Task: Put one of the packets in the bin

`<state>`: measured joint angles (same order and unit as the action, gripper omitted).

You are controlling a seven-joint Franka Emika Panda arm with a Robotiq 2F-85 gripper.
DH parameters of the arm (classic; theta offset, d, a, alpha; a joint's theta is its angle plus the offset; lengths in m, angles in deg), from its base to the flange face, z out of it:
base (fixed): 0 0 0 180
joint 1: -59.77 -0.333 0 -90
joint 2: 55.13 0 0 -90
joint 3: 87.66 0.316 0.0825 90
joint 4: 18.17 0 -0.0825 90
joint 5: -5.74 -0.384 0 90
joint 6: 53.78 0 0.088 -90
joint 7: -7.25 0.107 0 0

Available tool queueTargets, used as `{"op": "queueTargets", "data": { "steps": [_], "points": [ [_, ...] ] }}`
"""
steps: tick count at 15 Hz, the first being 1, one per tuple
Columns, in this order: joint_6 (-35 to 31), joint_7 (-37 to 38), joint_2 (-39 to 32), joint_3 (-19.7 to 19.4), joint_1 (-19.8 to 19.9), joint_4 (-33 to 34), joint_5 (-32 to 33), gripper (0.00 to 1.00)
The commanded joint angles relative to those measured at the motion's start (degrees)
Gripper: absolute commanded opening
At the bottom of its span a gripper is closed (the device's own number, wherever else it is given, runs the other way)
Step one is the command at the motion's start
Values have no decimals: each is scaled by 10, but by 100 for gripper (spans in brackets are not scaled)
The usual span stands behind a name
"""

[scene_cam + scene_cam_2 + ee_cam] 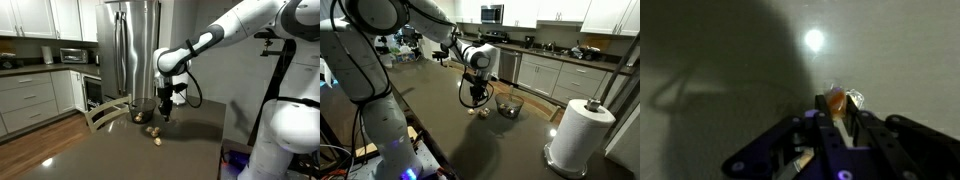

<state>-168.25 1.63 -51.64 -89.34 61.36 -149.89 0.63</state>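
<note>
Next, my gripper rises and carries the small clear packet outward over the bin's opening (509,101) to release it, since the packet hangs low beside the bin.
My gripper (837,112) is shut on a small clear packet with orange contents (836,99), held between the fingertips above the dark table. In both exterior views the gripper (164,112) (475,97) hangs a little above the table. Other small packets lie on the table below it (152,129) (476,111), with one apart (157,141). The bin, a dark bowl-like container (508,104) (140,111), stands on the table close beside the gripper.
A white paper towel roll (579,134) stands near the table's edge. A wooden chair back (105,113) is at the table's far side. A steel fridge (133,45) and kitchen cabinets stand behind.
</note>
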Motion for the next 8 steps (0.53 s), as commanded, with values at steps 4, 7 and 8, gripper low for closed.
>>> {"op": "queueTargets", "data": {
  "steps": [4,7,8],
  "points": [
    [17,48,31,9,-4,32,46,5],
    [18,64,31,10,-4,59,67,5],
    [14,67,31,11,-4,66,74,5]
  ]
}}
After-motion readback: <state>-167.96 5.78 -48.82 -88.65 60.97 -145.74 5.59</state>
